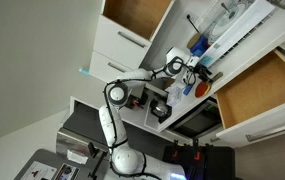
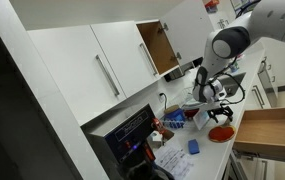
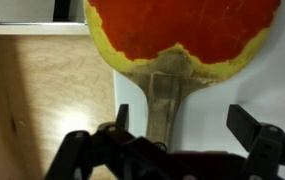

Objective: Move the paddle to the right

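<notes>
The gripper stays low over the paddle's handle point(image 1: 205, 77) point(image 3: 162, 117) next and closes its fingers around the wood, since they already stand open on either side.
The paddle point(image 3: 182, 35) has a flat orange-red head with a yellow rim and a brown wooden handle. In the wrist view it lies on the white counter point(image 3: 242, 90), head away from me. My gripper point(image 3: 182, 118) is open, its dark fingers on either side of the handle, which sits nearer the left finger. In both exterior views the gripper point(image 1: 195, 72) point(image 2: 214, 104) hovers just above the paddle point(image 1: 202, 88) point(image 2: 220, 133).
An open wooden drawer point(image 2: 269, 130) point(image 1: 257, 92) juts out beside the paddle. An open cabinet point(image 2: 160, 45) hangs above the counter. A blue container point(image 1: 197, 45) and a small blue-and-white item point(image 2: 193, 147) stand nearby. A wooden panel point(image 3: 42, 95) lies left of the handle.
</notes>
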{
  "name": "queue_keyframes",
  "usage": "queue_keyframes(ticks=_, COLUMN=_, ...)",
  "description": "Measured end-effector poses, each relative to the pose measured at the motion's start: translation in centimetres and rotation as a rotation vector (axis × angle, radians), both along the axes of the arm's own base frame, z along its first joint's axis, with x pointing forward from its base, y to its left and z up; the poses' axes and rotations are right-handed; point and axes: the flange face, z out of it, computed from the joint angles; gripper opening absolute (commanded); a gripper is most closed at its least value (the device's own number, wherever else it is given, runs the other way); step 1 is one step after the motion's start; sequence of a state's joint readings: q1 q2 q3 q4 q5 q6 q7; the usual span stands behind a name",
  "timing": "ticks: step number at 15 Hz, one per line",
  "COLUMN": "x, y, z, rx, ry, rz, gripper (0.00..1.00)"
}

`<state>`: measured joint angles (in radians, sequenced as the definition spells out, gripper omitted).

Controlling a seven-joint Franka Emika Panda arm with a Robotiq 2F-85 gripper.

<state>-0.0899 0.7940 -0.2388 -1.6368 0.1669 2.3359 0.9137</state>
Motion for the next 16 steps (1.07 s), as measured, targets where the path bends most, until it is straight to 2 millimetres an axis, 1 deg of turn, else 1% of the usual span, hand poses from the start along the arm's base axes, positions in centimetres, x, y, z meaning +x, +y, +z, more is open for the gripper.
queue_keyframes(ticks=2, x=0.3, y=0.0, z=-0.4, rx=-0.014, ry=0.003, rz=-0.012, gripper=1.00)
queue_keyframes(ticks=3, x=0.5, y=0.0, z=-0.7, rx=-0.020, ry=0.004, rz=-0.019, gripper=0.75)
queue_keyframes(ticks=4, x=0.6, y=0.0, z=-1.0, rx=-0.024, ry=0.006, rz=-0.020, gripper=0.74)
queue_keyframes(ticks=5, x=0.7, y=-0.1, z=-1.2, rx=-0.028, ry=0.007, rz=-0.018, gripper=0.68)
queue_keyframes(ticks=8, x=1.4, y=0.0, z=-1.2, rx=-0.039, ry=-0.001, rz=-0.022, gripper=0.42)
queue_keyframes(ticks=12, x=2.1, y=0.1, z=-0.8, rx=-0.045, ry=-0.015, rz=-0.018, gripper=0.12)
queue_keyframes(ticks=13, x=2.3, y=0.1, z=-0.7, rx=-0.046, ry=-0.018, rz=-0.018, gripper=0.07)
queue_keyframes(ticks=16, x=2.3, y=0.1, z=-0.5, rx=-0.048, ry=-0.013, rz=-0.025, gripper=0.07)
